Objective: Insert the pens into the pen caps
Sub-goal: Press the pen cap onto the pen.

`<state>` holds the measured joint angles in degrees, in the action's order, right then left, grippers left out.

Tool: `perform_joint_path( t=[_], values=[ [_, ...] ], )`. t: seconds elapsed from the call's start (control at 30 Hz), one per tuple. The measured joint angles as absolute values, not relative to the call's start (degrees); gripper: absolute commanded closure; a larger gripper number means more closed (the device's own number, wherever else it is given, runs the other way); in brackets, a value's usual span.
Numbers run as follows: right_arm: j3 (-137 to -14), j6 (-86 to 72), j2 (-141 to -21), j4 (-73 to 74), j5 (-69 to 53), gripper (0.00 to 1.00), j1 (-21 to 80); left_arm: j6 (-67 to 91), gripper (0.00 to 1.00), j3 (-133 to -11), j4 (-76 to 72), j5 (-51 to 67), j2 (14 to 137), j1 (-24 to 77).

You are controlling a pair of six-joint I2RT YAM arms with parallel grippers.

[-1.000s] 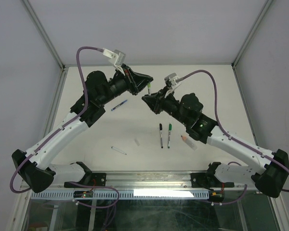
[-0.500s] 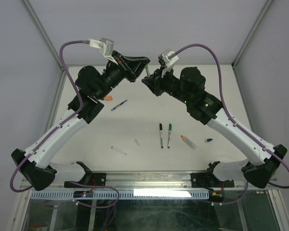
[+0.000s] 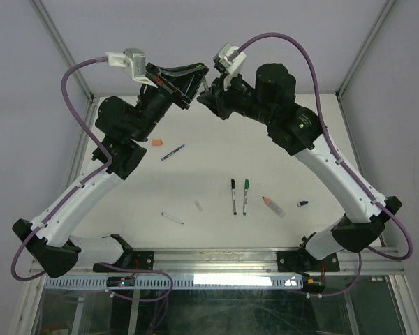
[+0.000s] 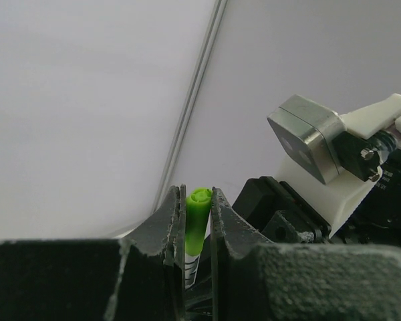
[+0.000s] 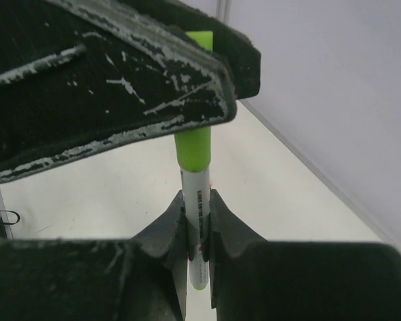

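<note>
Next, my right gripper comes back and down to the tabletop [image 3: 255, 201] beside the dark-green-capped pen to release its pen, since the light green cap is on.
High above the table's far side my two grippers meet tip to tip. My left gripper [image 4: 198, 194] is shut on a light green pen cap [image 4: 197, 217]. That cap [image 5: 192, 148] sits on the end of a white pen [image 5: 197, 227] with black print, which stands upright in my shut right gripper [image 5: 197, 200]. One left finger [image 5: 107, 87] hides the cap's upper part in the right wrist view. From above, the left gripper [image 3: 200, 73] and right gripper [image 3: 204, 96] touch ends, and the pen between them barely shows.
On the table lie a black-capped pen [image 3: 233, 196], a dark-green-capped pen [image 3: 245, 196], a thick clear pen with an orange tip [image 3: 273, 206], a small dark cap [image 3: 302, 204], a blue pen [image 3: 172, 152], an orange cap [image 3: 156, 144], a white pen [image 3: 172, 218] and a small clear tube [image 3: 198, 206].
Both arms have lifted and swung toward the far side together, still joined at the pen and cap. The orange cap and the small dark cap are now uncovered.
</note>
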<state>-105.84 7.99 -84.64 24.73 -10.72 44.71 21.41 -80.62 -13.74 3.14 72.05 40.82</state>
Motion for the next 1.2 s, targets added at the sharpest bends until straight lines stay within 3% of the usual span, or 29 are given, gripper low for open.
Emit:
perform_joint_path(
  t=[0.23,0.4,0.67,0.87,0.97,1.07,1.13,1.2],
  values=[
    [-115.07,9.89,-88.73,32.21,-12.12,1.0,44.64,19.99,1.0,-80.6,-15.64,2.83,71.99,40.91],
    [-115.26,10.74,-88.71,33.67,-12.19,1.0,44.56,19.97,1.0,-79.96,-15.7,2.85,71.64,40.91],
    [-87.9,5.45,-76.31,20.05,-12.38,1.0,43.88,22.87,1.0,-74.06,-12.36,10.59,70.43,39.66],
    [-74.43,-2.17,-70.3,13.87,-11.77,1.0,43.4,23.92,0.93,-73.06,-8.03,15.4,72.53,39.64],
    [-69.04,-6.09,-67.96,11.35,-11.79,1.0,43.4,24.75,0.85,-72.25,-6.37,17.19,73.21,39.66],
    [-64.16,-9.65,-66.06,9.52,-11.77,1.0,43.4,25.23,0.69,-71.24,-4.75,18.48,73.91,39.75],
    [-61.8,-11.68,-65.39,8.25,-11.73,1.0,43.4,25.8,0.5,-70.57,-3.16,18.79,74.48,39.77],
    [-59.83,-13.63,-64.58,6.31,-11.46,1.0,43.38,26.15,0.41,-69.58,-0.99,18.85,75.11,39.81]
  ],
)
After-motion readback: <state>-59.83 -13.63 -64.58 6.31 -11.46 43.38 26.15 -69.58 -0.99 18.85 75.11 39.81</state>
